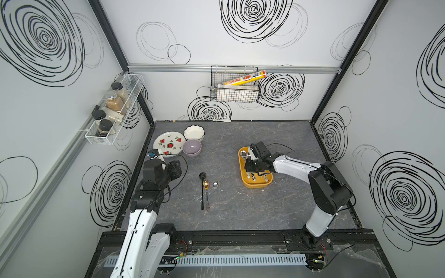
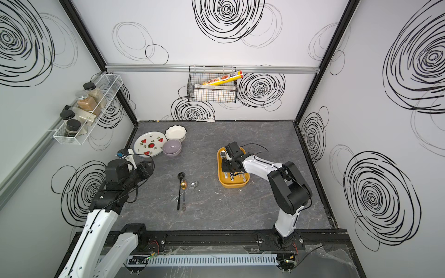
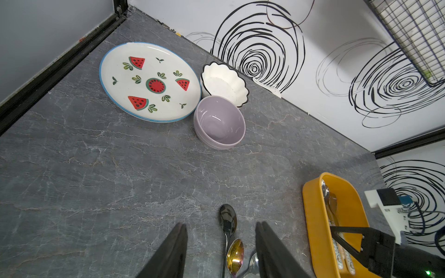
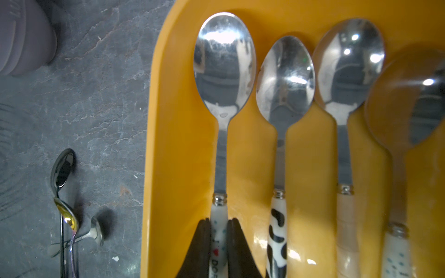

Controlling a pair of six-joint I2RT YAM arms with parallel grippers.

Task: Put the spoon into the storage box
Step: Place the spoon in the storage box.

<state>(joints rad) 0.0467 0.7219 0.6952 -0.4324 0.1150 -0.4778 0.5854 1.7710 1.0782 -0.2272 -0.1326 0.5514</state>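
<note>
The right gripper moves down next toward the box's bottom beside another spoon's cow-pattern handle and releases the spoon. The spoon already lines up with the others inside.
The yellow-orange storage box (image 1: 255, 185) (image 4: 168, 144) sits right of the table's middle. My right gripper (image 4: 219, 220) (image 1: 251, 166) is low inside it, shut on the white printed handle of a steel spoon (image 4: 224, 62) that lies along the box's left wall. Three more spoons, one with a cow-pattern handle (image 4: 285, 77), lie beside it in the box. On the table left of the box lie a black spoon (image 1: 201, 177) (image 3: 227, 217), a gold spoon (image 1: 206, 184) (image 3: 235, 255) and a silver spoon (image 1: 216, 184), crossing one another. My left gripper (image 3: 221, 225) (image 1: 174, 168) hangs open above the table, left of them, holding nothing.
A watermelon plate (image 1: 168, 144), a white scalloped bowl (image 1: 194, 132) and a purple bowl (image 1: 192, 147) stand at the back left. A wire basket (image 1: 234, 87) hangs on the back wall and a spice rack (image 1: 113, 108) on the left wall.
</note>
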